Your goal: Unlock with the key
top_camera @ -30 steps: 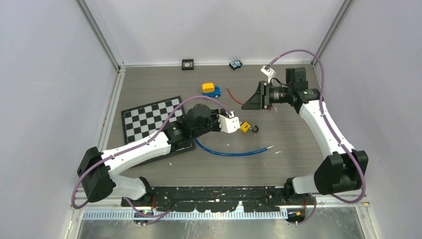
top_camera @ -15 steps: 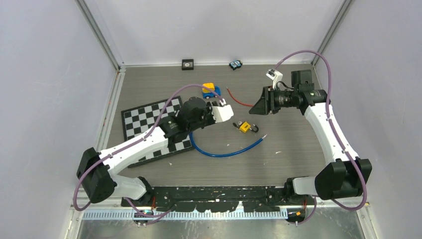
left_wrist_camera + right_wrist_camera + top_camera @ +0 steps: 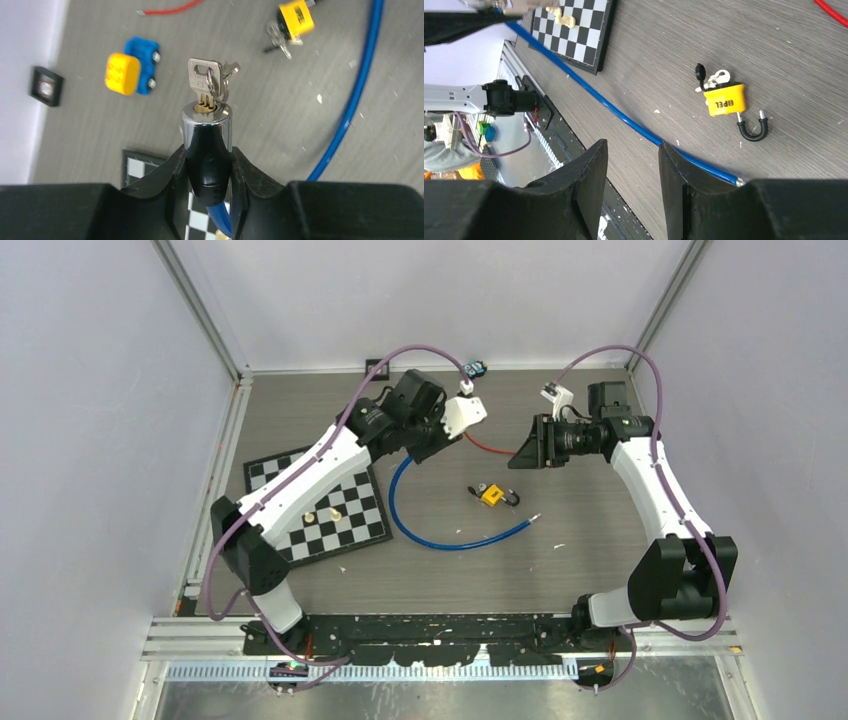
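The left gripper lowers the lock head (image 3: 206, 135) next onto the tabletop (image 3: 145, 127) between the toy car and the chessboard, where the grey table lies clear of other things.
A blue cable lock (image 3: 460, 540) curves across the table, its bare metal tip (image 3: 535, 520) lying free. My left gripper (image 3: 420, 450) is raised at the back centre, shut on the cable's black and chrome lock head (image 3: 206, 135). A silver key (image 3: 204, 79) on a ring stands in the barrel. My right gripper (image 3: 518, 455) hovers to the right, open and empty, fingers (image 3: 594, 165) apart above the table. A yellow padlock (image 3: 491, 495) lies between the arms; its keys (image 3: 714, 79) are in it and its shackle (image 3: 754, 131) is swung out.
A chessboard (image 3: 290, 490) with pale pieces (image 3: 322, 513) lies at the left. A yellow and blue toy car (image 3: 132, 70) sits under the left arm, and a red wire (image 3: 490, 445) lies between the grippers. Small items (image 3: 474, 369) rest by the back wall.
My left arm has lifted and swung toward the back wall with the lock head, dragging the blue cable along. The right gripper shifted slightly right and stayed open. The padlock stayed put.
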### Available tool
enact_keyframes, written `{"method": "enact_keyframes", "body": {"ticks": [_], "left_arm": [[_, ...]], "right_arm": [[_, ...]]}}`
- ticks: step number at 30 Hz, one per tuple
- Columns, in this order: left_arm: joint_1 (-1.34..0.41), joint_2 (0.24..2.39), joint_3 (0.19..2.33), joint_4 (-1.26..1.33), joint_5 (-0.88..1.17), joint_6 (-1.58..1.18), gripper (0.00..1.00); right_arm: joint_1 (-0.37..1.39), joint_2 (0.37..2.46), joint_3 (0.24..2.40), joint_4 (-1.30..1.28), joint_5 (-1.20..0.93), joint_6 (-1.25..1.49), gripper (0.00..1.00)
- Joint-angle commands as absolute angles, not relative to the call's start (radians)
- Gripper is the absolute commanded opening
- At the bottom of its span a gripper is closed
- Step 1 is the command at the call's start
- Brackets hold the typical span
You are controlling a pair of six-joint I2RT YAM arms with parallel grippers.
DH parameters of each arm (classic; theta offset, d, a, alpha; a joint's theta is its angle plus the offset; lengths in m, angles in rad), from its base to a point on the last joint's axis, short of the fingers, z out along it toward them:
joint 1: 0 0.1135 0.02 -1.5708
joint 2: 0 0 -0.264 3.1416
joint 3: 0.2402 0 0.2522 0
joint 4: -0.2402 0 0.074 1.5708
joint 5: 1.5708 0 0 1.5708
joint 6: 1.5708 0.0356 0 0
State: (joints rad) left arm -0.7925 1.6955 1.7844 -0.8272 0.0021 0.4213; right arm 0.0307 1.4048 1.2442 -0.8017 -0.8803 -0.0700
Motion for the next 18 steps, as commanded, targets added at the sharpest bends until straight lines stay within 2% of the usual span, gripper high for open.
{"method": "enact_keyframes", "body": {"ticks": [1, 7, 12, 18], "left_arm": [[-0.779, 1.663, 1.77, -1.001, 0.109, 0.391, 0.0], [-0.666, 1.625, 1.62, -0.887, 0.292, 0.291, 0.0], [-0.583, 1.656, 1.532, -0.771, 0.394, 0.181, 0.0], [-0.571, 1.671, 1.426, -0.576, 0.388, 0.142, 0.0]], "right_arm": [[-0.028, 1.413, 1.23, -0.799, -0.876, -0.108, 0.47], [-0.049, 1.406, 1.238, -0.913, -0.889, -0.292, 0.45], [-0.048, 1.4, 1.231, -0.91, -0.806, -0.306, 0.45], [-0.011, 1.405, 1.185, -0.843, -0.723, -0.279, 0.44]]}}
